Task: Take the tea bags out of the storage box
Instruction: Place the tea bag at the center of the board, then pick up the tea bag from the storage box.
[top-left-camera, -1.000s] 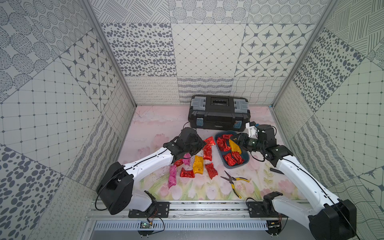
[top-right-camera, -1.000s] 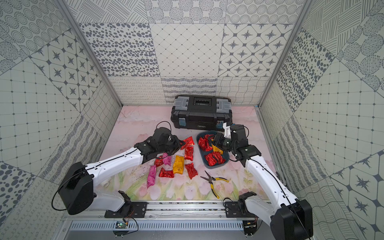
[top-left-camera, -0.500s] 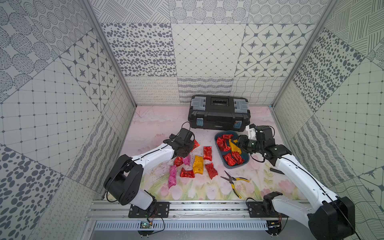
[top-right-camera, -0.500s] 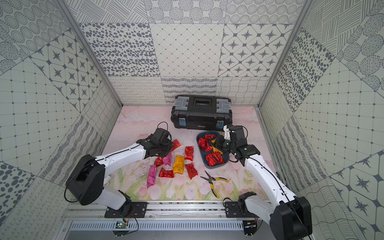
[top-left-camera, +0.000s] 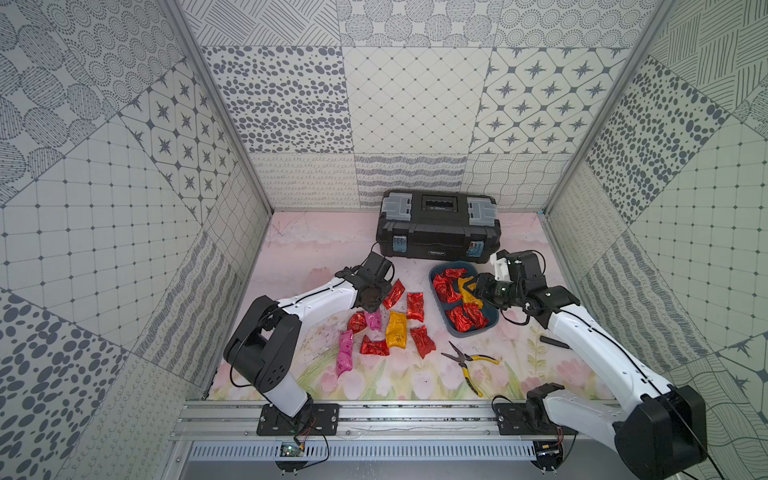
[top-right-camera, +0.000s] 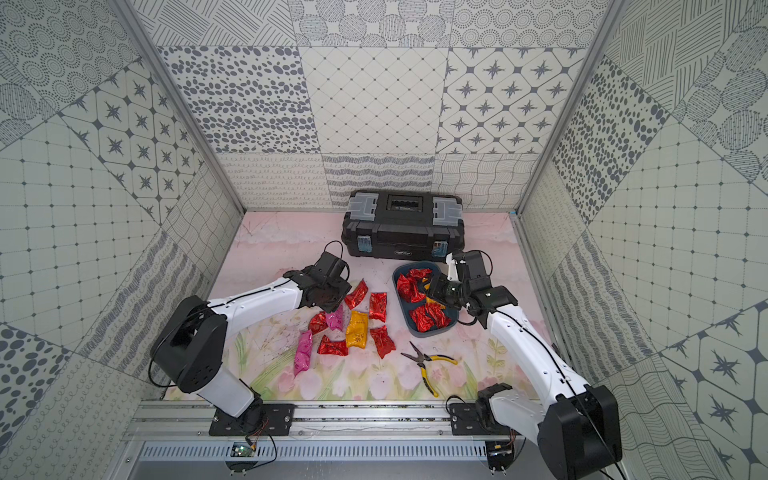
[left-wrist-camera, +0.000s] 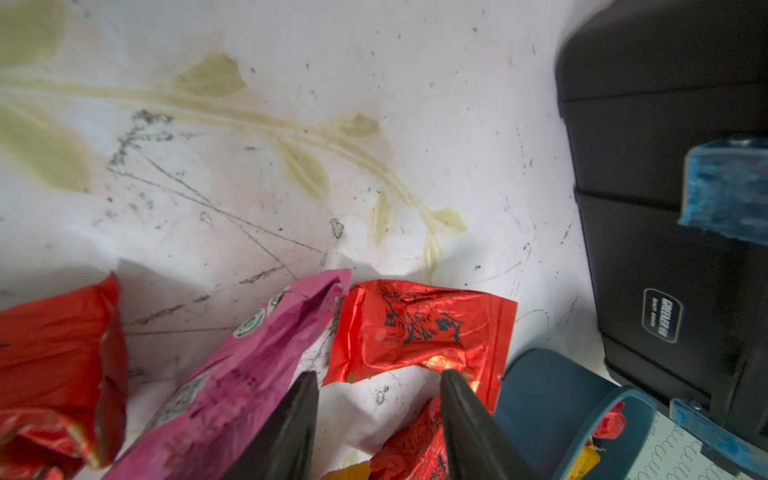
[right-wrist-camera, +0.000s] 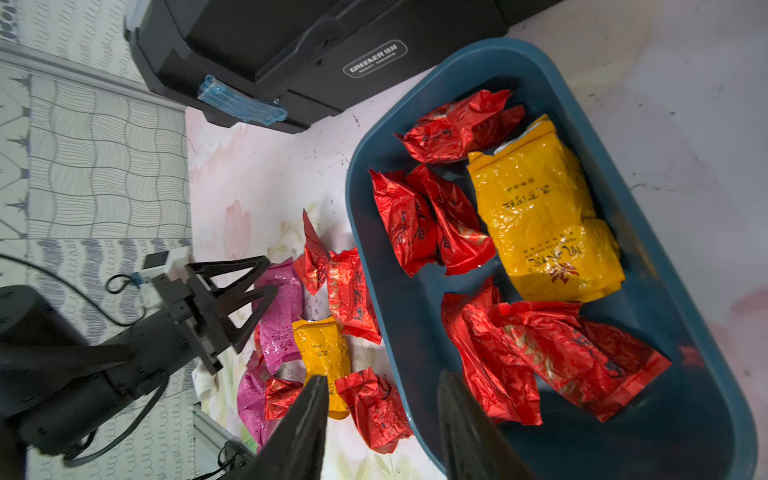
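Note:
Next, my right gripper moves across the box and down onto the crinkled red tea bag (right-wrist-camera: 404, 222), which lies uncovered along the box's side facing the loose tea bags.
The teal storage box (top-left-camera: 491, 323) (top-right-camera: 454, 323) (right-wrist-camera: 353, 208) lies right of centre and holds several red tea bags (right-wrist-camera: 428, 216) and a yellow one (right-wrist-camera: 544, 224). Several more tea bags, red, pink (top-left-camera: 345, 352) and yellow (top-left-camera: 395, 329), lie on the mat to its left. My left gripper (left-wrist-camera: 380, 386) (top-left-camera: 371, 306) is open and empty, just short of a red tea bag (left-wrist-camera: 419, 328) (top-left-camera: 394, 294) lying flat on the mat. My right gripper (right-wrist-camera: 382, 384) (top-left-camera: 478, 291) hangs open and empty over the box's rim, one finger above the box, the other above the mat.
A black toolbox (top-left-camera: 437, 226) stands shut behind the storage box. Yellow-handled pliers (top-left-camera: 469, 363) lie on the mat nearer the front. A small dark stick (top-left-camera: 555, 342) lies by the right wall. Patterned walls close in both sides.
My left gripper carried a red tea bag leftward away from the box, then opened and let it go on the mat. My right arm has hardly moved.

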